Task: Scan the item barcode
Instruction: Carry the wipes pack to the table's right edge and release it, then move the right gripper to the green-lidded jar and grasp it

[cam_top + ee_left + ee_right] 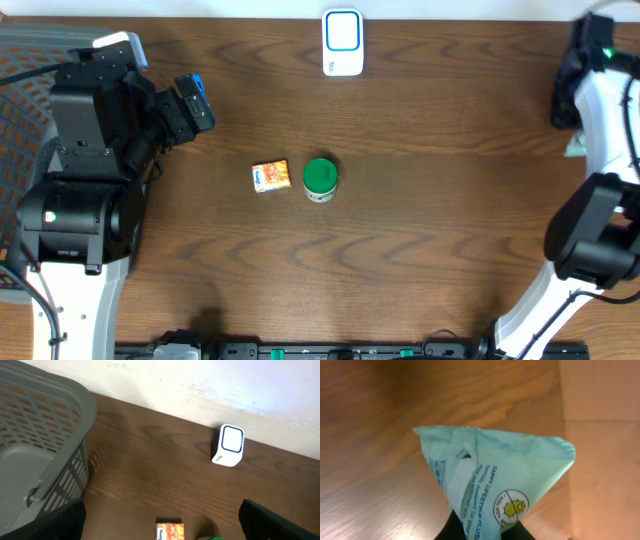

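The robot's right gripper will lower the packet to the right in the overhead view, toward the table edge by the pale tan surface, and release it clear of the jar.
My right gripper [485, 532] is shut on a mint-green packet [495, 475] with blue print and a round yellow logo, held above the wooden table at its right edge. In the overhead view a sliver of the packet [575, 147] shows beside the right arm. The white scanner with a blue-rimmed window [342, 42] stands at the back middle of the table, far from the packet; the left wrist view shows the scanner [229, 445] too. My left gripper [160, 507] is open and empty, raised at the left, pointed toward the table's middle.
A small orange box [271, 176] and a green-lidded jar [320, 180] sit side by side mid-table. A grey mesh basket [45, 435] stands at the far left by the left arm. A pale tan surface [605, 435] borders the table on the right.
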### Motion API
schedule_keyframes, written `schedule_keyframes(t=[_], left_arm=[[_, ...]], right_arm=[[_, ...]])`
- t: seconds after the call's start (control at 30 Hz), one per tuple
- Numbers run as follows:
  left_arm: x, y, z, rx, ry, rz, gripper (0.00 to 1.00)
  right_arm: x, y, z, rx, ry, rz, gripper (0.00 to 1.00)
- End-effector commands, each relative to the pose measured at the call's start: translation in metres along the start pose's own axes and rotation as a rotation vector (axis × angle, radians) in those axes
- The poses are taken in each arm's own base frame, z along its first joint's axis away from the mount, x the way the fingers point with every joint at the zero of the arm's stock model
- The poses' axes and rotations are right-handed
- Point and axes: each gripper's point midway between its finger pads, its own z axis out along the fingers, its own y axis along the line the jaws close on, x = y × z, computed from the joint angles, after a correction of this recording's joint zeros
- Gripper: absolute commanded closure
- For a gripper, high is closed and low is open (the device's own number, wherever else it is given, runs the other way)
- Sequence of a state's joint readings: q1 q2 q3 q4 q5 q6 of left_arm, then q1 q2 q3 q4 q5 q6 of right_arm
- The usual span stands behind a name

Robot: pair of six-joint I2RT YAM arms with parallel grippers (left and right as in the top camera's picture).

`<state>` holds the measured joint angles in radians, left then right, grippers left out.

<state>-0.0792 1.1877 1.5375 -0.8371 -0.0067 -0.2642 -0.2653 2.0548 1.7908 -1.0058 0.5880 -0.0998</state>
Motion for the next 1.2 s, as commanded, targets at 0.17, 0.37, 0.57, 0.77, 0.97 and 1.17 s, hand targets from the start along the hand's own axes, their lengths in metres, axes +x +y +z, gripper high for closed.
schedule_keyframes(t=[0.17,0.37,0.57,0.77,0.97,1.17], left_arm=[[-0.005,0.003,-0.002,-0.013,-0.014,0.005,0.02],[-0.005,0.003,-0.002,-0.013,-0.014,0.005,0.02],[-0.005,0.003,-0.002,-0.013,-0.014,0.005,0.02],[-0.005,0.003,-0.002,-0.013,-0.014,0.005,0.02],[-0.005,0.003,-0.002,-0.013,-0.014,0.005,0.02],[-0.005,0.003,-0.002,-0.013,-0.014,0.005,0.02]], right_arm=[[0.074,-0.027,0.085,0.058,0.164,0.176,0.97],[0.078,-0.043,0.085,0.067,0.172,0.203,0.01],[0.024,-0.028,0.023,-0.1,-0.014,0.225,0.01],[-0.008,0.081,-0.096,-0.66,-0.219,0.107,0.01],[0.022,0.198,-0.232,-1.314,-0.245,-0.148,0.01],[0.055,0.264,-0.242,-1.2,-0.014,-0.059,0.01]])
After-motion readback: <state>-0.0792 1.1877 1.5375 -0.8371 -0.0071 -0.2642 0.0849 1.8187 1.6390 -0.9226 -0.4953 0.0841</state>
